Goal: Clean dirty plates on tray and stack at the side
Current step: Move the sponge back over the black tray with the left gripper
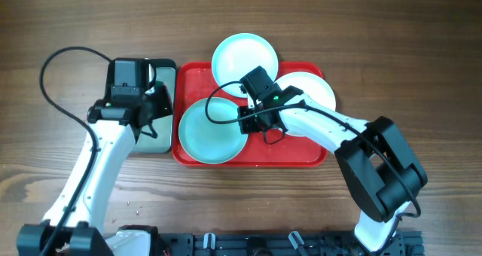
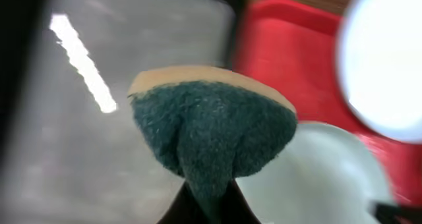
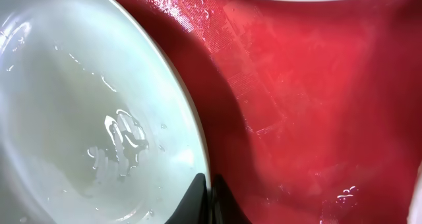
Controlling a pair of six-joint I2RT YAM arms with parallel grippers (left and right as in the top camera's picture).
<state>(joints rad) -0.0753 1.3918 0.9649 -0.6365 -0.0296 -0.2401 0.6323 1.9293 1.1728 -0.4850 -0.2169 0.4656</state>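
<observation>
The sponge hovers above the black tray's bare bottom. It comes down onto that bottom next in my left gripper, slightly away from the red tray.
The red tray (image 1: 301, 154) holds the three plates. A turquoise plate (image 1: 207, 132) lies at its front left, a pale cyan plate (image 1: 241, 54) overlaps its far rim, and a white plate (image 1: 312, 90) lies at its right. My right gripper (image 1: 247, 120) is shut on the turquoise plate's right rim. In the right wrist view the fingers (image 3: 210, 188) pinch that rim, and the plate (image 3: 79, 118) is wet with water drops. My left gripper (image 1: 154, 109) hovers over the black tray (image 1: 167, 74), shut on a green-and-yellow sponge (image 2: 211, 125), which hides the fingertips (image 2: 208, 201).
The black tray (image 2: 66, 138) lies just left of the red tray (image 2: 290, 46). Bare wooden table (image 1: 75, 22) surrounds both trays. A cable (image 1: 53, 60) loops off the left arm. The tray floor (image 3: 310, 112) is wet.
</observation>
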